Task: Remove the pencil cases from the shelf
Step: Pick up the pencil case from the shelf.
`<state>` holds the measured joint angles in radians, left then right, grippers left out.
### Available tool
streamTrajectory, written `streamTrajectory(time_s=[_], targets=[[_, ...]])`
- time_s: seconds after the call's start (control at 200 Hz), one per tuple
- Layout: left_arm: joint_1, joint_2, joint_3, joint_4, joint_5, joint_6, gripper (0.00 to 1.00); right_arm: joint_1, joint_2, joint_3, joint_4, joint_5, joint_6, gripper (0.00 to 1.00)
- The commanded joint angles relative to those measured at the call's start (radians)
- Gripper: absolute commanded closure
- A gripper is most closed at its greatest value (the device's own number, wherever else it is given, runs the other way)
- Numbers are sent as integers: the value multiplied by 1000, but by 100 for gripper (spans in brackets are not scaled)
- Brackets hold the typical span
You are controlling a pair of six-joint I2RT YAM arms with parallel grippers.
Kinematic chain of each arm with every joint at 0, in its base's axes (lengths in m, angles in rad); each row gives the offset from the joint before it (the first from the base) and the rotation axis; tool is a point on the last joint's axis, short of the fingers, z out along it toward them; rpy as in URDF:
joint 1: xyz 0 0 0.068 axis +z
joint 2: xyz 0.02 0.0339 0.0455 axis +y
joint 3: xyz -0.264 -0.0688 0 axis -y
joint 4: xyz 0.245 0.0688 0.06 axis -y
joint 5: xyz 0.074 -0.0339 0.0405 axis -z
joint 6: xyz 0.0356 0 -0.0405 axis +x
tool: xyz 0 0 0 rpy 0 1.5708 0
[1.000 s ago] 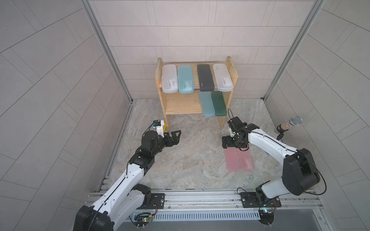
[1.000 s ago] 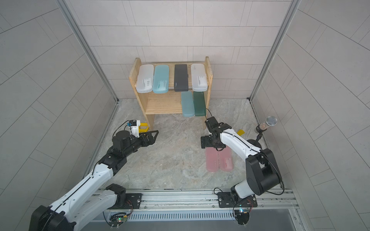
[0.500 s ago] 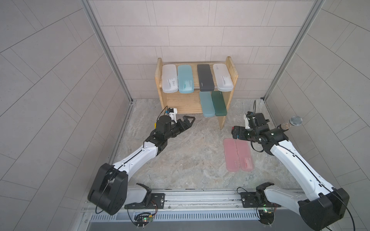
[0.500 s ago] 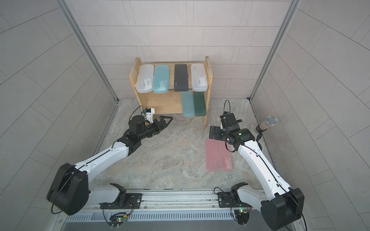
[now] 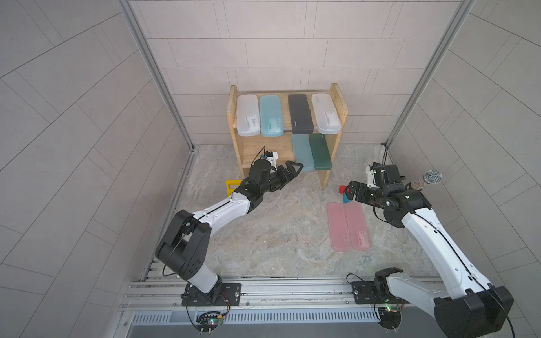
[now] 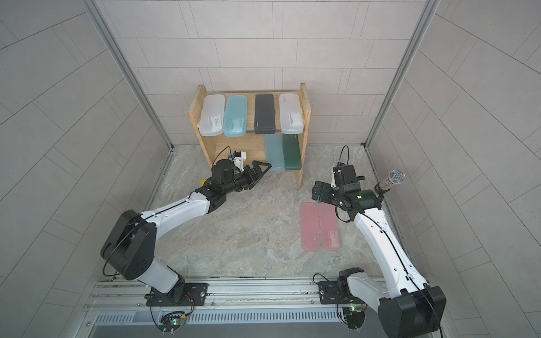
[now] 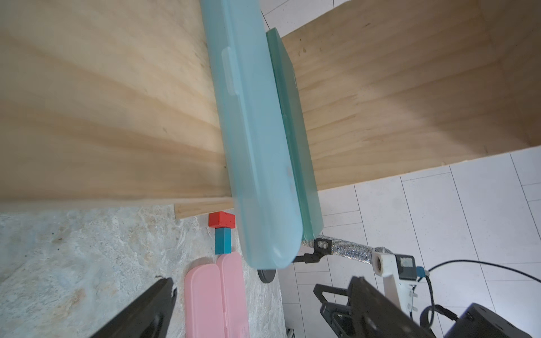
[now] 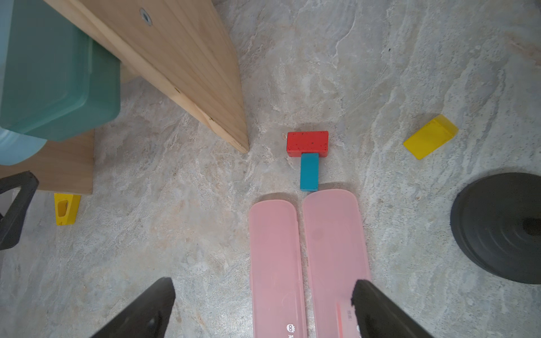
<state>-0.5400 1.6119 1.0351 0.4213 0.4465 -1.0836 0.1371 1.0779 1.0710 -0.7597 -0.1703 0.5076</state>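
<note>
The left gripper moves outward next until its open fingers straddle the light teal case's front end (image 5: 308, 166) (image 7: 270, 243), then closes, since that end overhangs the shelf just outward.
The pine shelf (image 5: 333, 137) holds two frosted white pencil cases (image 5: 248, 115) (image 5: 325, 114), a teal one (image 5: 271, 116) and a black one (image 5: 300, 114) on top. A light teal case (image 5: 302, 152) and a dark green case (image 5: 320, 152) lie on the lower tier. Two pink cases (image 5: 338, 226) (image 8: 333, 248) lie on the floor. My left gripper (image 5: 294, 169) (image 7: 262, 281) stands open just before the light teal case's (image 7: 257, 146) front end. My right gripper (image 5: 349, 191) (image 8: 262, 282) hangs open above the pink cases' far ends.
A red block (image 8: 307, 143) and a blue block (image 8: 309, 172) sit between the shelf's right panel and the pink cases. A yellow wedge (image 8: 430, 137), a yellow triangular frame (image 5: 232, 185) and a microphone (image 5: 429, 179) on a round black base (image 8: 497, 225) stand nearby. Walls close in on three sides.
My left gripper has travelled forward and right to the lower tier's light teal case. The right gripper has drifted slightly right as its arm swung outward. Both stayed open.
</note>
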Motion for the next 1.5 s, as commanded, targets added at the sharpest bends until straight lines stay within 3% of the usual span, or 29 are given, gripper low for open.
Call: streamTrajectory(time_s=[0.0, 0.25, 0.545, 0.826, 1.011, 1.116, 1.251, 1.381, 1.496], targets=[[-2, 30, 57, 16, -8, -19, 3, -24, -24, -14, -6, -22, -12, 0], [-11, 99, 146, -18, -16, -36, 8, -60, -28, 0, -25, -38, -34, 0], [-18, 123, 167, -14, 14, -41, 27, -72, -28, 11, -49, -33, -48, 0], [-25, 125, 182, 2, 47, -43, 54, -71, -36, 7, -49, -29, -46, 0], [-26, 122, 174, 6, 52, -46, 87, -71, -41, 7, -51, -31, -47, 0], [-25, 105, 161, -11, 51, -34, 97, -71, -43, 9, -55, -22, -53, 0], [-18, 17, 102, -105, 27, 80, 100, -71, -61, 20, -65, -16, -65, 0], [3, -98, -28, -138, 52, 247, 100, -64, -94, 5, -19, -101, -14, 0], [15, -237, -205, -60, 105, 384, 100, 31, -115, -17, 58, -102, 83, 0]])
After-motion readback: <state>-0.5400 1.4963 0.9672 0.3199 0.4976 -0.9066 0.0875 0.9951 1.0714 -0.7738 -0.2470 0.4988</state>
